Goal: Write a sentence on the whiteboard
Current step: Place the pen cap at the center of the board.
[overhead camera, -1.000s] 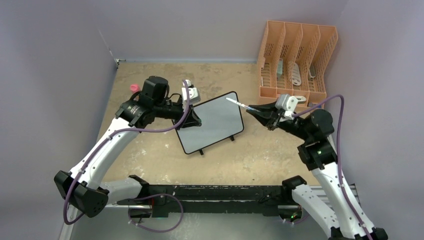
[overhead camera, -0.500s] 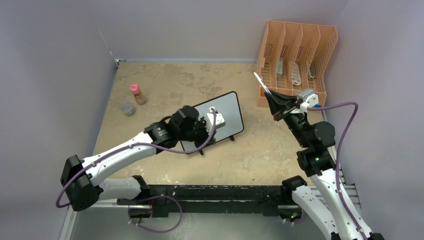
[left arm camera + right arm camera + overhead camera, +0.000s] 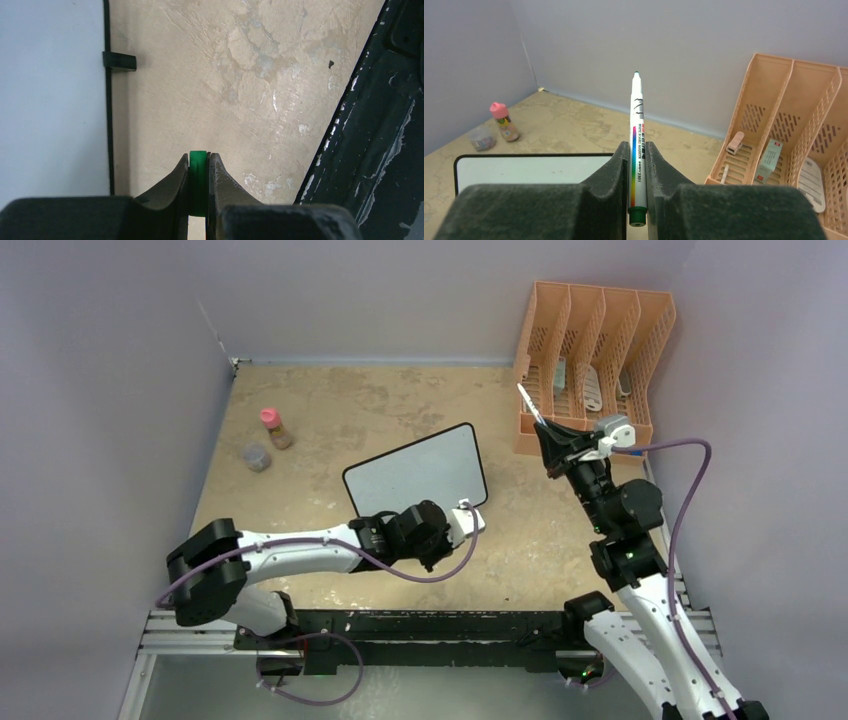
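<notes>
The green cap goes down and back in my left gripper next, onto the table between the whiteboard (image 3: 415,475) and the base bar, where the table lies bare.
The whiteboard (image 3: 415,475) stands tilted on small black feet mid-table, black-framed, its white face (image 3: 524,170) blank; no sentence shows on it. My right gripper (image 3: 548,432) hovers right of the board near the rack, shut on a white marker (image 3: 637,110) with a rainbow stripe. The marker's uncapped tip (image 3: 523,395) points up and away from the board. My left gripper (image 3: 470,522) sits low by the board's near right corner, shut on a small green cap (image 3: 198,182). In the left wrist view the board's edge (image 3: 50,90) and one black foot (image 3: 120,61) lie to the left.
An orange file rack (image 3: 590,365) with small items stands at the back right. A pink-capped bottle (image 3: 274,427) and a small jar (image 3: 257,456) stand at the back left. The black base rail (image 3: 380,125) runs along the near edge.
My left arm swung from the board's left edge, across it, down to its near right corner. The right gripper moved the marker sideways and tilted it toward the rack.
</notes>
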### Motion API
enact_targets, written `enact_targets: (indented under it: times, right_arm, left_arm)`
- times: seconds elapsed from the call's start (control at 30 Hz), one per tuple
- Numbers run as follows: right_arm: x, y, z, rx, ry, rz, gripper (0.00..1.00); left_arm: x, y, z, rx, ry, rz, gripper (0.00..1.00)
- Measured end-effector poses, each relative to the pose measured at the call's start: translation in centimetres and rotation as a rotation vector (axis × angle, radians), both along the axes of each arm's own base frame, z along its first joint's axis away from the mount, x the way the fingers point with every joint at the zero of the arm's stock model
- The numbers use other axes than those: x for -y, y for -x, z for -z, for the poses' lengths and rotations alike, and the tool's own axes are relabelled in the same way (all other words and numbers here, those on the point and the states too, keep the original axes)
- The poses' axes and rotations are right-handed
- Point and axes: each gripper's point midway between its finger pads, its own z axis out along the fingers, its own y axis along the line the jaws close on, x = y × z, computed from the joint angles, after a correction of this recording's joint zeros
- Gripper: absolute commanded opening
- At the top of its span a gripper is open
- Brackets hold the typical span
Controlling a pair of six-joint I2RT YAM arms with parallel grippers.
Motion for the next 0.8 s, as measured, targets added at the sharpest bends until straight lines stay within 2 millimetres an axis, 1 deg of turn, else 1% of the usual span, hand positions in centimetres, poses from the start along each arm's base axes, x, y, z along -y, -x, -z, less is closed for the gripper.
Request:
enact_targets:
  times: [0.17, 0.27, 0.43, 0.53, 0.8]
  right_arm:
    - [-0.3, -1.0, 1.6, -0.061, 0.012, 0.001, 0.00]
    - [-0.5, -1.4, 2.5, -0.093, 0.018, 0.000, 0.00]
    - [-0.6, -1.4, 2.8, -0.108, 0.015, -0.010, 0.00]
    - [-0.8, -1.3, 2.9, -0.113, 0.015, -0.021, 0.00]
    - [-1.0, -1.5, 3.7, -0.140, 0.020, -0.028, 0.00]
  left_arm:
    - [0.9, 0.9, 2.9, -0.002, -0.020, -0.006, 0.00]
    - [1.0, 1.4, 4.6, 0.000, -0.031, -0.007, 0.00]
    - [0.7, 1.8, 7.0, -0.011, -0.052, -0.020, 0.00]
    - [0.6, 1.8, 7.7, -0.010, -0.054, -0.021, 0.00]
    - [0.7, 1.9, 8.0, -0.002, -0.029, -0.018, 0.17]
